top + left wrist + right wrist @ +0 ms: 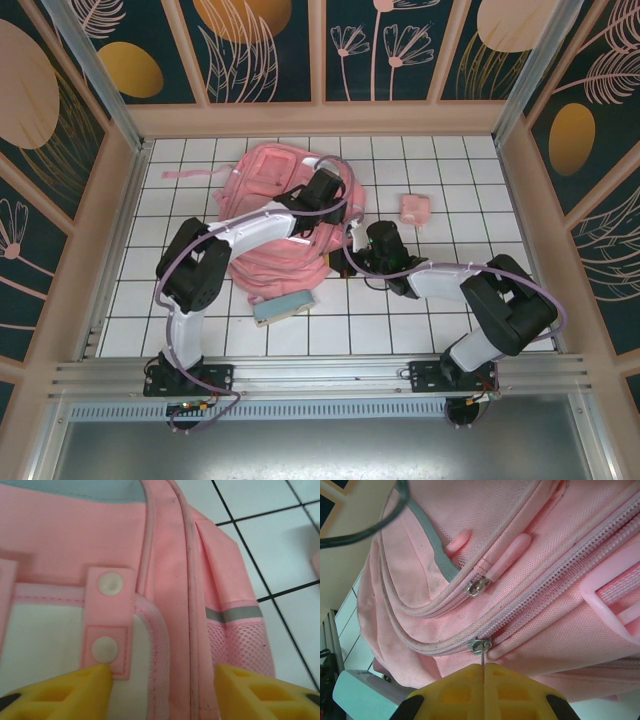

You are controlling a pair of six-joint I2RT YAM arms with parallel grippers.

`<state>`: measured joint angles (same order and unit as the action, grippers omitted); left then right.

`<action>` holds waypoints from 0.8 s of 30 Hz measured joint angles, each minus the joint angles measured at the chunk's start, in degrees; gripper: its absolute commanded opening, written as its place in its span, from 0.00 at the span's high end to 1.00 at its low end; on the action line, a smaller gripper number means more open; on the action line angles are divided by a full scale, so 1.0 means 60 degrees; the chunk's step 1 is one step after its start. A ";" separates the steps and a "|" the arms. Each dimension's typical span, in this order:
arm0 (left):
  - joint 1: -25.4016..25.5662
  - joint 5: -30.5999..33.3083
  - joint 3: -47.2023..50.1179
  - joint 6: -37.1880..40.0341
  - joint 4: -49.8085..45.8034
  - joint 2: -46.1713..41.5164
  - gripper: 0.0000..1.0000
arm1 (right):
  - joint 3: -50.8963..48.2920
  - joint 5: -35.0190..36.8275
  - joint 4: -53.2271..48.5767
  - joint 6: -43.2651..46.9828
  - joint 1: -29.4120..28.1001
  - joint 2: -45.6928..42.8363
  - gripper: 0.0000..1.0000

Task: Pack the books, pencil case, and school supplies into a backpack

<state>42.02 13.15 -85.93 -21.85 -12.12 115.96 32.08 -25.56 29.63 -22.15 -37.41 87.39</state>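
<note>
The track of the main zipper curves toward the pencil case, so my right gripper will next pull the pink zipper pull along the backpack's near edge (308,280) (427,647) that way and let go of it.
The pink backpack (270,190) lies flat on the white tiled table, left of centre. My left gripper (318,205) hovers over its right part. In the left wrist view its yellow fingers (95,677) stand apart above a snap strap (107,625) and the pocket seam, holding nothing. My right gripper (345,265) is at the backpack's near right edge, shut on the pink zipper pull (483,657) of the main zipper (555,587). The pale blue pencil case (283,308) lies against the backpack's near edge. The small pink school supplies item (416,208) sits alone to the right. The books are out of view.
Wooden walls with floral panels enclose the table on three sides. Open tiles lie to the right around the small pink item and along the near edge. A second zipper slider (478,586) with a pink pull sits above the held one.
</note>
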 measured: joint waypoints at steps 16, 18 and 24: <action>0.0022 0.2645 -0.3683 -0.0266 -0.1905 0.2568 0.59 | 0.0000 0.0335 0.0251 -0.0127 -0.0160 0.0007 1.00; -0.0117 0.2546 -0.4116 -0.0470 -0.2051 0.2805 0.60 | 0.0007 0.0605 0.0339 -0.0131 -0.0470 0.0011 1.00; -0.0430 0.1949 -0.4863 -0.0965 -0.2561 0.3082 0.60 | 0.0488 0.1348 0.0616 -0.0189 -0.1322 0.0532 1.00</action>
<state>39.44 24.84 -115.11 -27.64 -27.49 134.45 35.00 -17.47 33.32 -23.29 -45.34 90.59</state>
